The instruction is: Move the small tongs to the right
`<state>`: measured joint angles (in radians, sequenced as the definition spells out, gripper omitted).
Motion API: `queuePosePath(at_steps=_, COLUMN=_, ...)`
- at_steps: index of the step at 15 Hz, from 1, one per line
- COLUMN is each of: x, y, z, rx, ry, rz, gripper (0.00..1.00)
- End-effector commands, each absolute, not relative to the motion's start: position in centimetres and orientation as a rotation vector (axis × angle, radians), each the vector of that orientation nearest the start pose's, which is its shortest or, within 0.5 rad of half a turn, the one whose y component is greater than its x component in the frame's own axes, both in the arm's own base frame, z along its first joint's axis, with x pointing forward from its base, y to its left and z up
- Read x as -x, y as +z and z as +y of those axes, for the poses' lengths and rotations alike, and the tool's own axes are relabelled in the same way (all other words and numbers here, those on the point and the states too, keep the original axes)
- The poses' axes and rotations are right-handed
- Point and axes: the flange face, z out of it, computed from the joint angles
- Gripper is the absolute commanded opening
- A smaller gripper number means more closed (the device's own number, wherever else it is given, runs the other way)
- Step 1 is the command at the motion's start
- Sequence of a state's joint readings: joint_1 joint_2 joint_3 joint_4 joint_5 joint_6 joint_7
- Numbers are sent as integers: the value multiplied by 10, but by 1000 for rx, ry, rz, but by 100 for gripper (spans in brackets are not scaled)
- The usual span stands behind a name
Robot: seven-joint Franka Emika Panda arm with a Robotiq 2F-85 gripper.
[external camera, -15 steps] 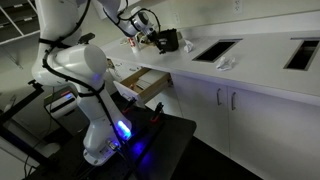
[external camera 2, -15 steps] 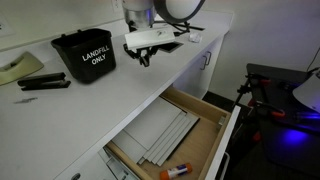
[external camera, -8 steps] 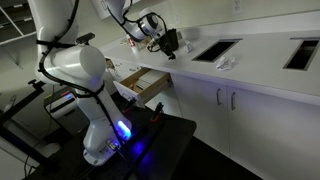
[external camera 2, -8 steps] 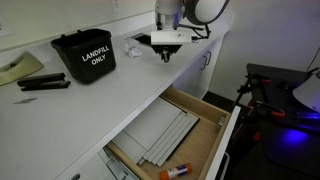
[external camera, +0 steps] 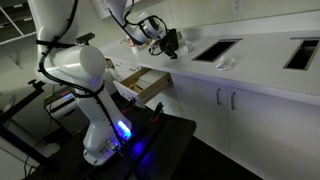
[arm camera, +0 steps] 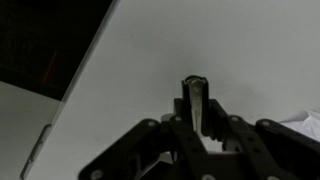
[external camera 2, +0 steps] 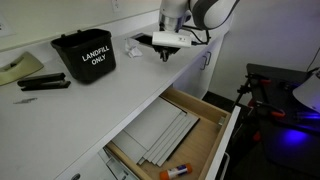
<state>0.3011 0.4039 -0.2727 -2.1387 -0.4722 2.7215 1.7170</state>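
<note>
The spot beneath the small tongs (arm camera: 195,98) is clear, so they go a little down toward the bare counter next and my gripper opens to release them.
My gripper (external camera 2: 165,52) hangs over the white counter (external camera 2: 110,95), just right of the black "LANDFILL ONLY" bin (external camera 2: 85,55). In the wrist view the gripper (arm camera: 198,114) is shut on the small tongs (arm camera: 195,98), a narrow metal piece that sticks out between the fingers above the bare counter. In an exterior view the gripper (external camera: 157,37) sits beside the bin (external camera: 168,42); the tongs are too small to make out there.
A black stapler (external camera 2: 45,83) lies on the counter left of the bin. A crumpled white item (external camera 2: 132,47) sits by the bin. Below the counter a wooden drawer (external camera 2: 212,112) stands open, with an orange glue stick (external camera 2: 175,171) inside.
Over the last second the gripper has moved right along the counter with the tongs, farther from the bin. In the last half second it has barely moved.
</note>
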Motion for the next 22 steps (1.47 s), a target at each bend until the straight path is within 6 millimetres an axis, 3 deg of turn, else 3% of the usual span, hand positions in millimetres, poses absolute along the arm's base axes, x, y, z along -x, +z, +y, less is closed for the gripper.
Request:
queuePosePath(at_steps=1, x=-586, y=237, z=43, rx=2560, ry=-608, rz=1832, gripper=7)
queuePosePath(at_steps=11, x=-592, y=222, z=57, rx=2581, ry=-591, rz=1808, gripper=7)
queuePosePath(at_steps=13, x=-592, y=222, z=57, rx=2581, ry=-591, rz=1808, gripper=55)
queuePosePath(at_steps=15, x=-592, y=223, z=58, rx=2583, ry=-595, rz=1806, gripper=58)
queuePosePath(at_steps=20, x=-588, y=242, z=57, rx=2575, ry=-633, rz=1799, gripper=95)
queuePosePath(at_steps=22, x=-585, y=254, z=56, rx=2574, ry=-656, rz=1786, gripper=100)
